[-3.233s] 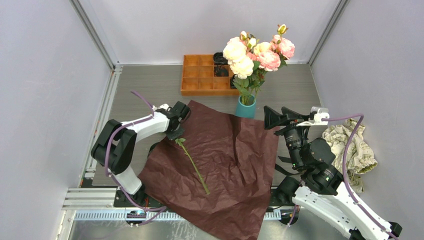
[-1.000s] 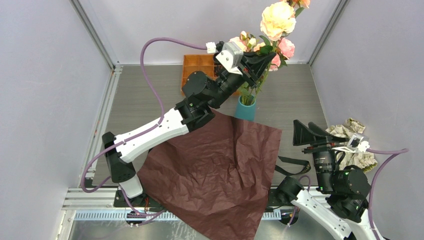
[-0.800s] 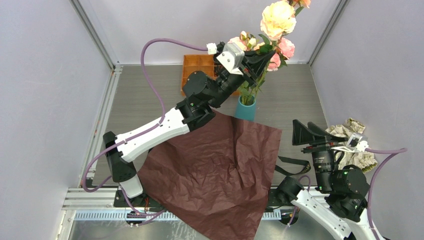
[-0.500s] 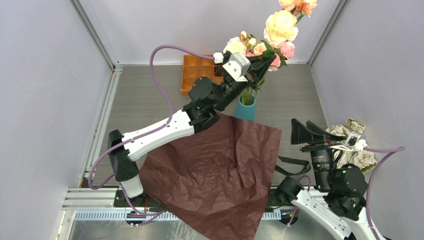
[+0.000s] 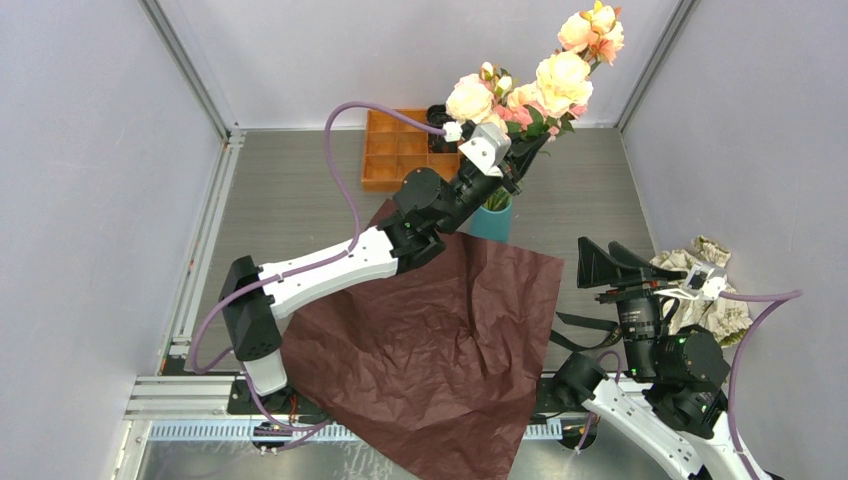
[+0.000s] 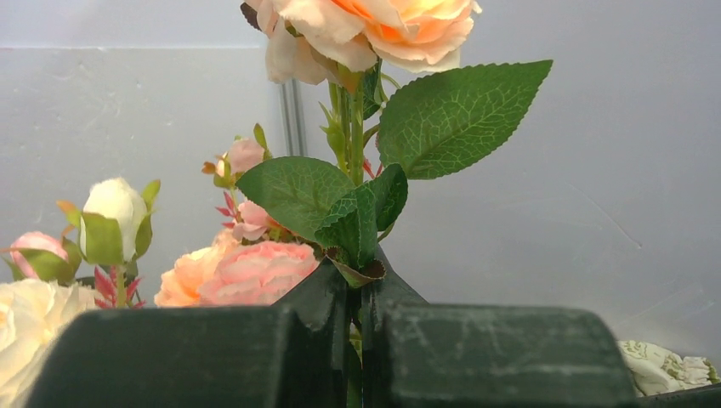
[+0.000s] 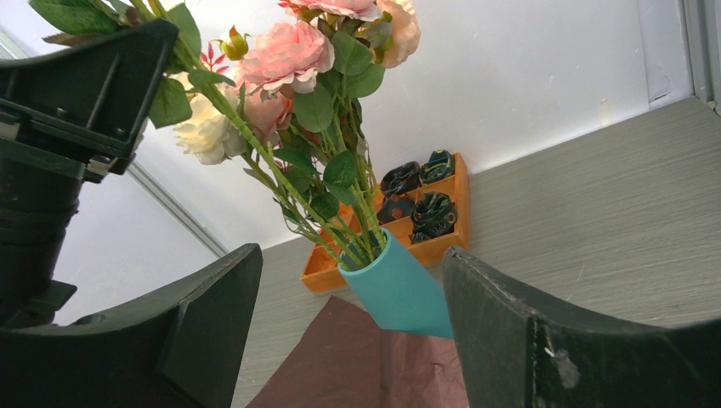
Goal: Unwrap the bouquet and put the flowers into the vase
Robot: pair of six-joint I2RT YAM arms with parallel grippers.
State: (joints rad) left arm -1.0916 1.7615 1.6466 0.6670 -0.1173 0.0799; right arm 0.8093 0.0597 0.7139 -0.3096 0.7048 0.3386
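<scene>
My left gripper is holding the green leafy stem, and the stem's lower end already slants into the vase's opening. Next it will lower the stem toward the opening of the teal vase and then let go of it.
The teal vase stands at the far edge of the flat dark red paper and holds several pink, peach and cream flowers. My left gripper hangs above the vase, shut on a green leafy stem with a peach rose at its top. In the right wrist view, that stem slants from the left gripper down to the mouth of the vase. My right gripper stands open and empty to the right of the paper, facing the vase. The bouquet lies unwrapped.
An orange compartment tray with dark items in its right cells sits behind the vase. A crumpled pale cloth lies at the right wall. A black ribbon lies by the paper's right edge.
My left gripper has come down and to the right with the rose stem, bringing its blooms closer to the bunch in the vase. The right arm has barely shifted.
</scene>
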